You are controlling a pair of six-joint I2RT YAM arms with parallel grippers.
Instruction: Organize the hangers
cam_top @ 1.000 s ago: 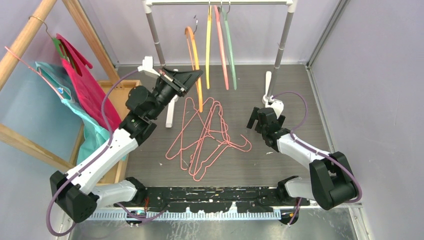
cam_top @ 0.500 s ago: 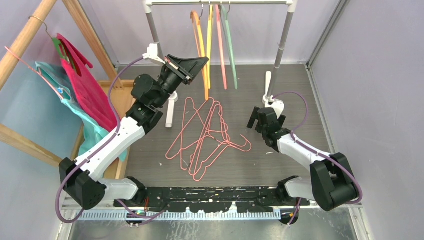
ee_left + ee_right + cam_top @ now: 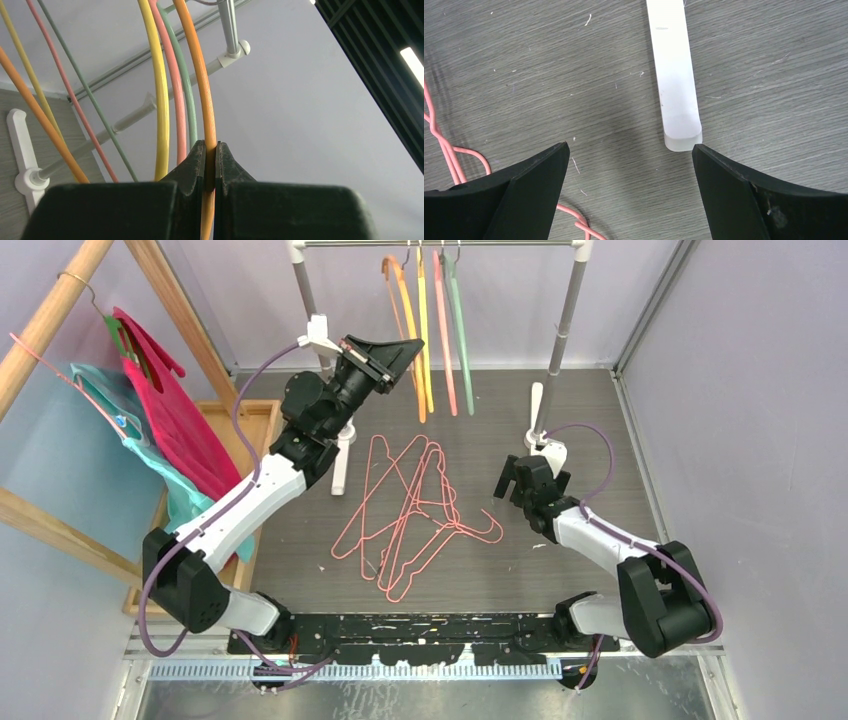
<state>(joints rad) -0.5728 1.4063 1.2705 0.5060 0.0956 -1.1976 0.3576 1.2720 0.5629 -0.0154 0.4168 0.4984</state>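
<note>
The rack's bar is bare beyond the grey-green hanger, so my left gripper will next slide along the rack's bar to the right in the top view and release the orange hanger (image 3: 404,300).
My left gripper (image 3: 408,345) is raised toward the rack and is shut on the thick orange hanger (image 3: 404,300). The wrist view shows the orange hanger's bar (image 3: 200,75) pinched between the fingertips (image 3: 210,150). Its hook is just under the rail (image 3: 440,245); I cannot tell whether it rests on it. Yellow (image 3: 425,330), pink (image 3: 441,330) and grey-green (image 3: 461,330) hangers hang from the rail beside it. Several pink wire hangers (image 3: 410,515) lie tangled on the floor. My right gripper (image 3: 512,480) is open and empty, low beside the pile's right edge.
The rack's white feet (image 3: 340,465) (image 3: 537,405) rest on the floor; the right one lies just ahead of my right gripper (image 3: 672,75). A wooden frame (image 3: 60,300) at left carries magenta (image 3: 170,410) and teal garments, over a wooden tray (image 3: 250,420).
My left arm has carried the orange hanger back and to the right, from just in front of the rail to next to the other hangers at the rail. The right arm has not moved.
</note>
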